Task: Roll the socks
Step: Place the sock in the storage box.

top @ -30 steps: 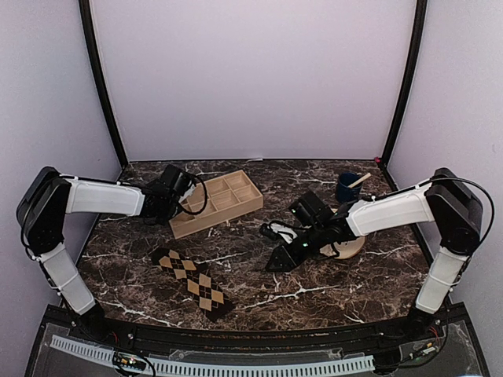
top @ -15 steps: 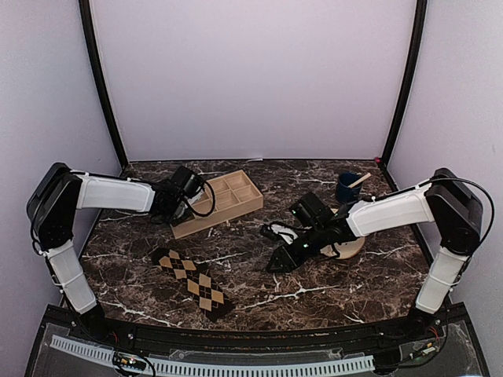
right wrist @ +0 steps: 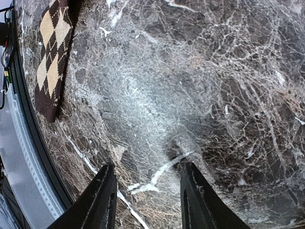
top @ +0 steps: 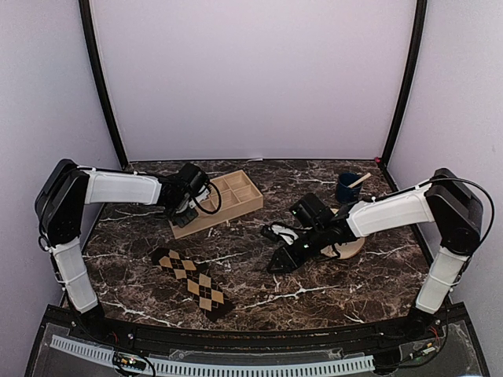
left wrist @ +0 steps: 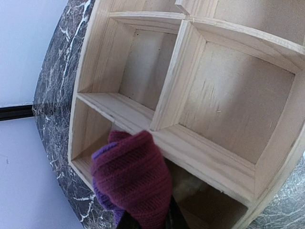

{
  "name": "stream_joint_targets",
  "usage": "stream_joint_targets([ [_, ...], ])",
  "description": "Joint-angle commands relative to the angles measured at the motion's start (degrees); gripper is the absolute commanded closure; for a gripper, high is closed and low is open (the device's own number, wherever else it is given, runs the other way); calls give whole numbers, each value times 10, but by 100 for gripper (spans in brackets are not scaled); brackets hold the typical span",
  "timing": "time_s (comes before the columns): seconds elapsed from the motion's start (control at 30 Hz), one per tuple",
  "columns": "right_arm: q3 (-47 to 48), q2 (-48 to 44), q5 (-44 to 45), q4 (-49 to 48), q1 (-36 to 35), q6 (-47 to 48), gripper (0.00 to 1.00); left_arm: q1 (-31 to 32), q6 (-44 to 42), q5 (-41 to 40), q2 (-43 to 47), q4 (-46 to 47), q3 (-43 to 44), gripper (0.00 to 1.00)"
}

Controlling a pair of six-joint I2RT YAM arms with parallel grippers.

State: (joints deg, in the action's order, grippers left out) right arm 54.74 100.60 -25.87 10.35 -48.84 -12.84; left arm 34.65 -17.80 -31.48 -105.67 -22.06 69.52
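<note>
The rolled maroon-red sock should go down between the wooden sides of the tray's near section (top: pixel 185 221), lowered by the robot's left gripper.
A rolled maroon-red sock (left wrist: pixel 136 181) with a purple edge fills the bottom of the left wrist view. My left gripper (top: pixel 184 214) is shut on it. It hangs over the near-left compartments of the wooden tray (left wrist: pixel 209 160). The dark brown argyle sock (top: pixel 192 281) lies flat on the marble at the front left, also in the right wrist view as the argyle sock (right wrist: pixel 50 57) at the top left. My right gripper (right wrist: pixel 147 186) stands open just above bare marble in the middle of the table, nothing between its fingers.
The compartmented wooden tray (top: pixel 236 198) sits at the back centre-left. A blue cup (top: pixel 347 187) with a stick stands at the back right. A round wooden disc (top: pixel 350 248) lies under the right arm. Black frame posts flank the table.
My left gripper has moved right with the maroon sock, from beside the tray's left end to over its near-left compartments. The right arm has not moved.
</note>
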Motion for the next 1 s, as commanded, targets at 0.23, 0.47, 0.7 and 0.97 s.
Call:
stream_joint_targets([
  [0.23,-4,-23,2,-6,4,-6,58,-10,34,101,-28,-71,30,100],
  [0.47,-3,-22,3,-5,4,-7,58,-27,55,150,-29,-88,32,100],
  [0.7,-2,-22,3,-3,4,-8,58,-48,75,202,-31,-96,36,100],
  [0.97,-2,-21,4,-4,4,-9,58,-69,87,243,-40,-102,36,100],
])
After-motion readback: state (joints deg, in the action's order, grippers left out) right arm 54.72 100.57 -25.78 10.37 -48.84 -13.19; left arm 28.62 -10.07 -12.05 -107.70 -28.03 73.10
